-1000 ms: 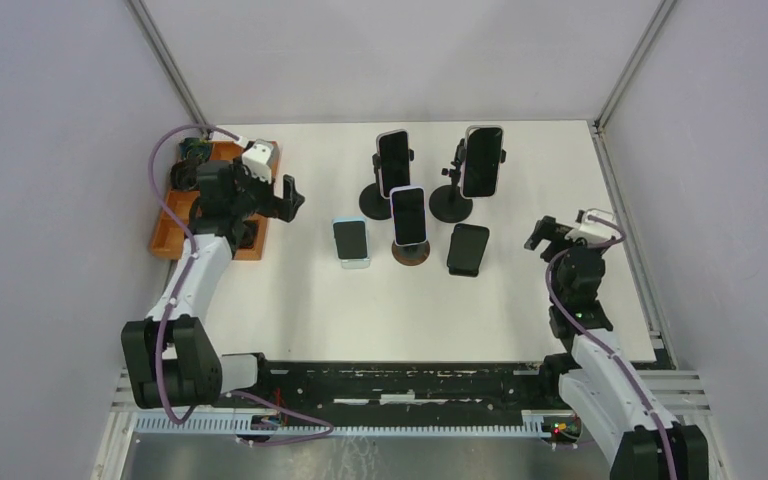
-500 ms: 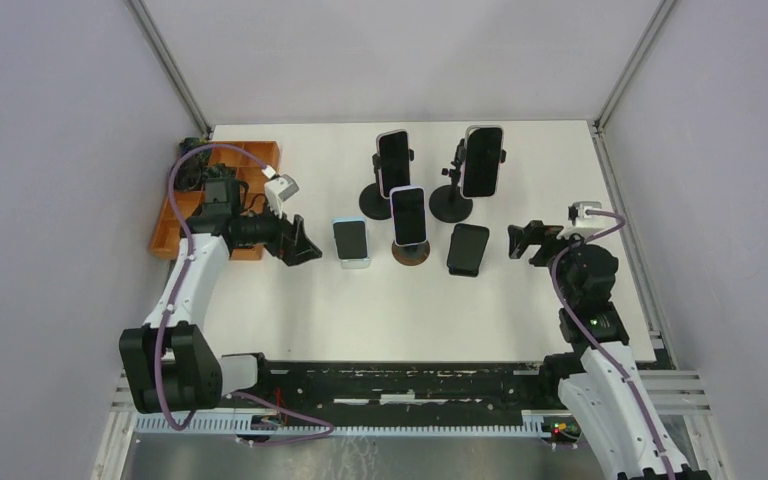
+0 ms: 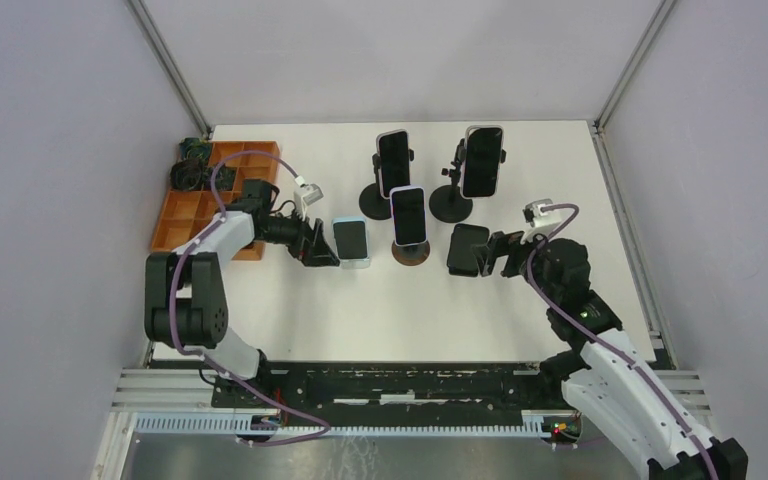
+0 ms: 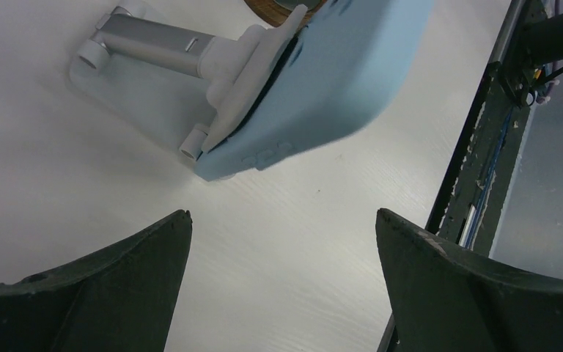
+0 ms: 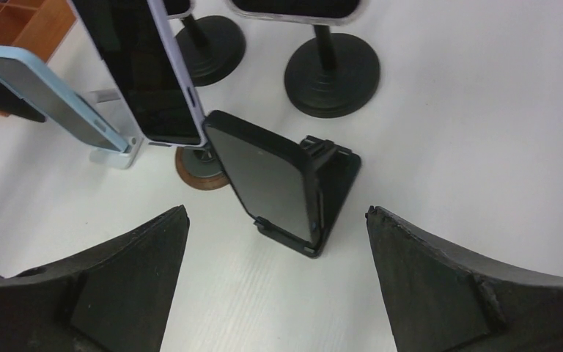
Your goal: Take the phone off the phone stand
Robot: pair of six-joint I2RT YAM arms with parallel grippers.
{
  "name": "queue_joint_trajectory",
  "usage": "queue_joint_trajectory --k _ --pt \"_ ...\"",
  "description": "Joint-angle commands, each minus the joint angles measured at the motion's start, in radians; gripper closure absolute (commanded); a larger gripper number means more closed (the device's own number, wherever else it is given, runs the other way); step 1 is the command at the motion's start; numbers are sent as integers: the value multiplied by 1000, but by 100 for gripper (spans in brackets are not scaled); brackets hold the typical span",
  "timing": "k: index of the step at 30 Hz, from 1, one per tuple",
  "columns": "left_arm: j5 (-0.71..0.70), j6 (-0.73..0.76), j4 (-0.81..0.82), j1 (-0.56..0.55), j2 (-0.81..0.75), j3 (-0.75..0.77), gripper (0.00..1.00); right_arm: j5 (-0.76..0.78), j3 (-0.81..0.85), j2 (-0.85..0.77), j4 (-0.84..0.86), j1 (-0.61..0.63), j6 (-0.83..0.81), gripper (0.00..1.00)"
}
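My left gripper moves to the right in the top view next and straddles the light blue phone's side edge, just past the open fingers.
Several phones stand on stands in mid-table. A light blue phone [image 3: 351, 239] leans on a silver stand [image 4: 154, 44]; in the left wrist view its blue back [image 4: 315, 81] is close ahead. My left gripper [image 3: 317, 249] is open and empty, just left of it. A black phone [image 3: 467, 247] sits on a black folding stand [image 5: 337, 183]; its screen [image 5: 271, 180] shows in the right wrist view. My right gripper [image 3: 488, 254] is open and empty, just right of it. A phone on a wooden-base stand [image 3: 409, 216] stands between them.
Two more phones on black round-base stands [image 3: 393, 163] [image 3: 482, 160] are at the back. An orange compartment tray [image 3: 195, 210] lies at the left edge. The dark table rail [image 4: 484, 147] runs along the near edge.
My left gripper has swung right from over the orange tray down to the blue phone. My right gripper has moved left to the black phone.
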Motion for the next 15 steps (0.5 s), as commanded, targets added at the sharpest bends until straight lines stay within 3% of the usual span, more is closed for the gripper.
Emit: queue_joint_trajectory --k 1,11,15 --pt "46 43 57 -33 80 78 1 85 116 41 -24 89 -36 2" --pt "-18 -32 207 -65 139 89 9 78 224 89 -89 128 -68 2" --pt "-30 -29 220 -79 155 98 19 66 274 89 -121 130 -93 2"
